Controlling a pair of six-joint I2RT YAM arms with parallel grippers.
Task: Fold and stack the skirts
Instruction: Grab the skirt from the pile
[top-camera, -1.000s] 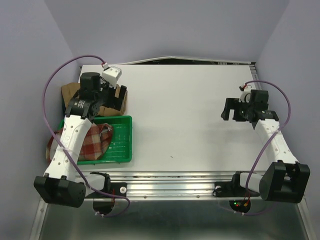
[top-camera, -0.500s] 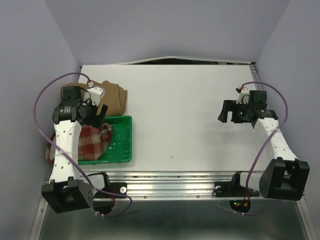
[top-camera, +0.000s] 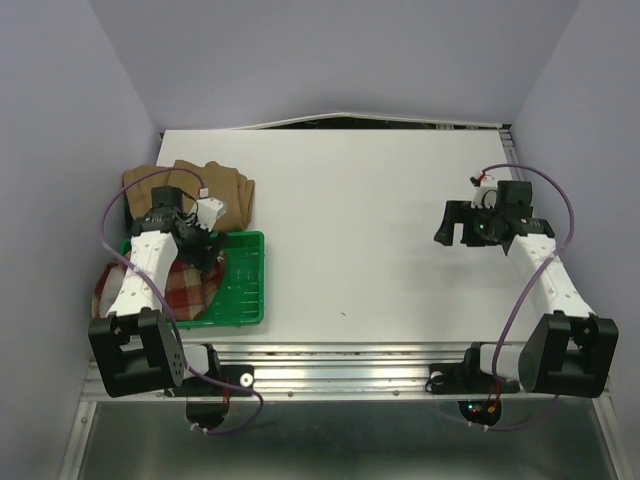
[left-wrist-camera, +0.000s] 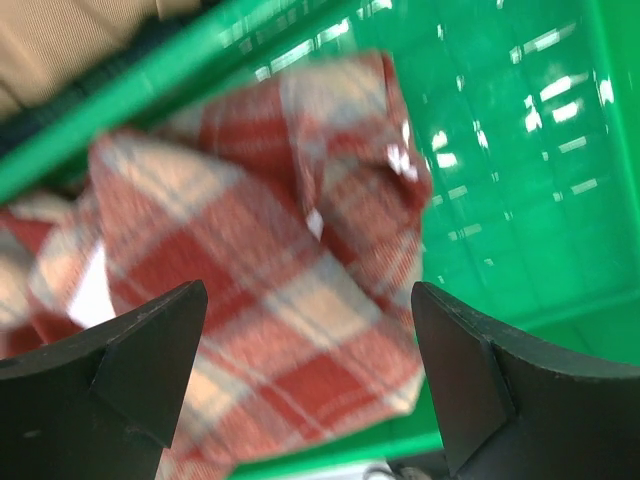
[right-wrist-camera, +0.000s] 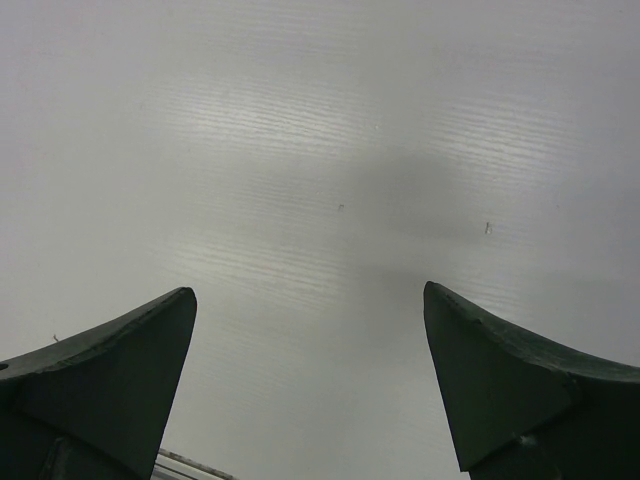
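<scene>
I will next move my left gripper a little toward the tray's green bottom and then down onto the plaid skirt's bunched edge (top-camera: 218, 268) (left-wrist-camera: 372, 188), because a raised fold can be seen there.
A red-and-cream plaid skirt (top-camera: 180, 292) lies crumpled in the green tray (top-camera: 243, 290) at the table's left and hangs over the tray's left rim; it fills the left wrist view (left-wrist-camera: 270, 260). Folded tan-brown skirts (top-camera: 222, 188) lie on the table just behind the tray. My left gripper (top-camera: 203, 248) is open and empty, hovering above the plaid skirt inside the tray (left-wrist-camera: 310, 400). My right gripper (top-camera: 452, 228) is open and empty above bare table at the right (right-wrist-camera: 310, 390).
The white table (top-camera: 380, 220) stretches between the tray and the right arm. Purple walls close in on the left, back and right. A metal rail (top-camera: 340, 360) runs along the near edge by the arm bases.
My left arm has swung back from over the tan skirts toward the near edge; its gripper is now over the plaid skirt in the tray. The right arm has barely moved.
</scene>
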